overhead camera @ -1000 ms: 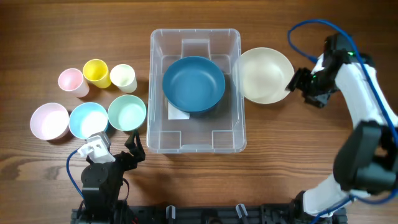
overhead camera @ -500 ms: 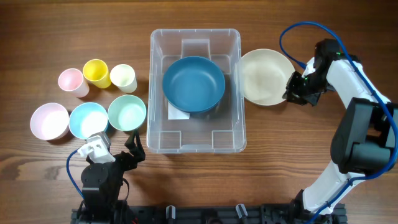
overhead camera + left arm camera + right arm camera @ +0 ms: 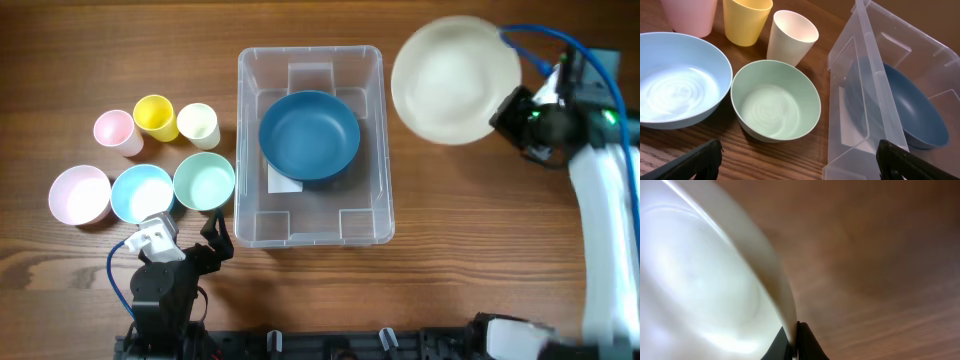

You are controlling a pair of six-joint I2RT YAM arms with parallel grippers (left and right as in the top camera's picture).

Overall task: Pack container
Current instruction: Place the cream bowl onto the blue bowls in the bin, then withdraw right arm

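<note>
Next, my right gripper swings the cream bowl (image 3: 455, 80) to the left in the overhead view, then down into the blue bowl. The dark blue bowl (image 3: 309, 135) stands empty for it.
The clear plastic container (image 3: 250, 150) stands mid-table with a dark blue bowl (image 3: 309, 135) inside it; the left wrist view shows its wall (image 3: 875, 85) and the blue bowl (image 3: 917, 112). My right gripper (image 3: 510, 112) is shut on the rim of a cream bowl (image 3: 455, 80), held up in the air to the right of the container. In the right wrist view the cream bowl (image 3: 705, 280) fills the left side, its rim pinched at my right gripper (image 3: 795, 340). My left gripper (image 3: 208, 240) stands open near the table's front edge, with nothing between its fingers (image 3: 700, 160).
Left of the container stand a green bowl (image 3: 204, 181), a light blue bowl (image 3: 141, 191) and a pink bowl (image 3: 79, 194). Behind them are a pink cup (image 3: 114, 131), a yellow cup (image 3: 155, 116) and a cream cup (image 3: 198, 124). A blue cable (image 3: 545, 45) loops by the right arm.
My right gripper has shut on the cream bowl's rim and lifted it off the table, up and toward the far right. The left arm has not moved.
</note>
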